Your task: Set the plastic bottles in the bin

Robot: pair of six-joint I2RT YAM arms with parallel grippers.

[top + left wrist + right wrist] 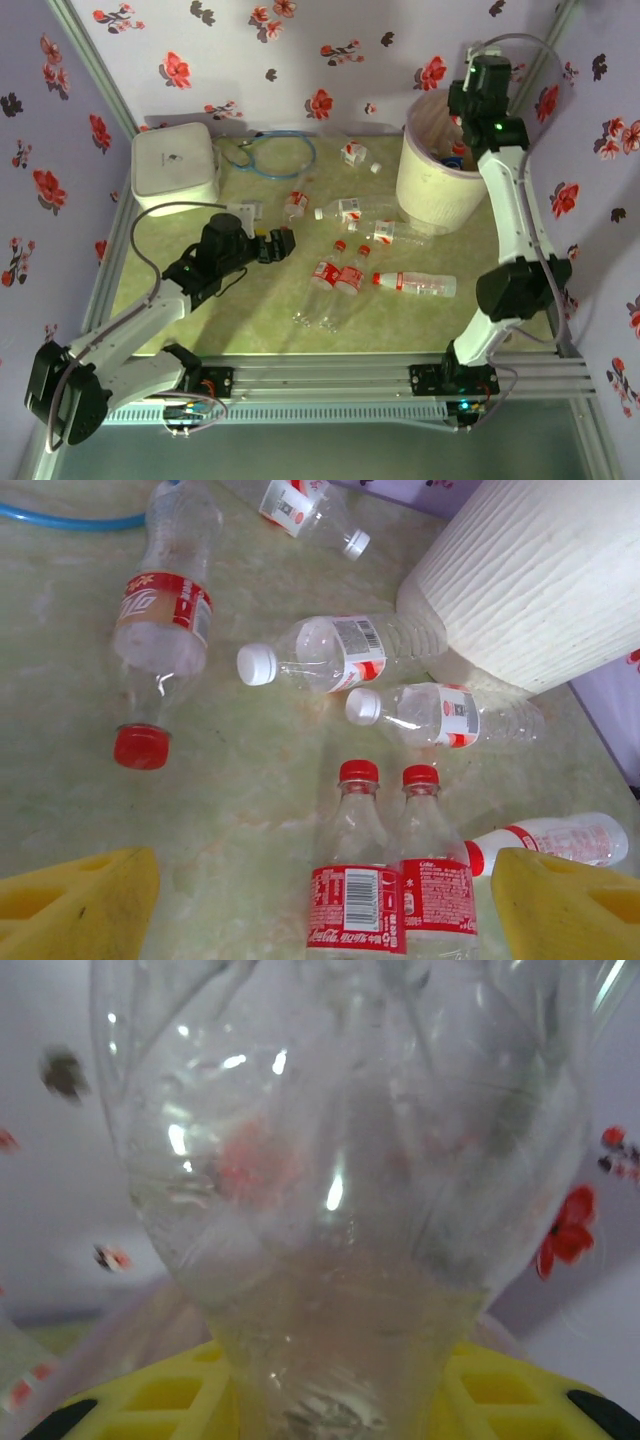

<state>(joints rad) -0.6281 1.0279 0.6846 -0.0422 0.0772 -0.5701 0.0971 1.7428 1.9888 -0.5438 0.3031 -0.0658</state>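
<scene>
Next, my right gripper tilts down and lowers into the bin's opening [436, 132] to release the clear bottle, since it still holds the bottle above the bin's rim.
My left gripper [283, 245] hovers open over the table, its yellow fingers [75, 905] wide apart. Between them lie two red-capped, red-labelled plastic bottles [358, 880] side by side, seen from above as a pair [338, 277]. More clear bottles lie around: one with a red cap [160, 630], three with white caps [330, 655] [440, 715], and one at the right [415, 285]. The cream-white bin [430, 185] stands at the back right. My right gripper [463, 135] is above its mouth, shut on a clear bottle [340, 1160].
A flat white box [175, 165] sits at the back left, and a blue cable loop [280, 155] lies beside it. Floral walls close in the back and both sides. An aluminium rail runs along the near edge.
</scene>
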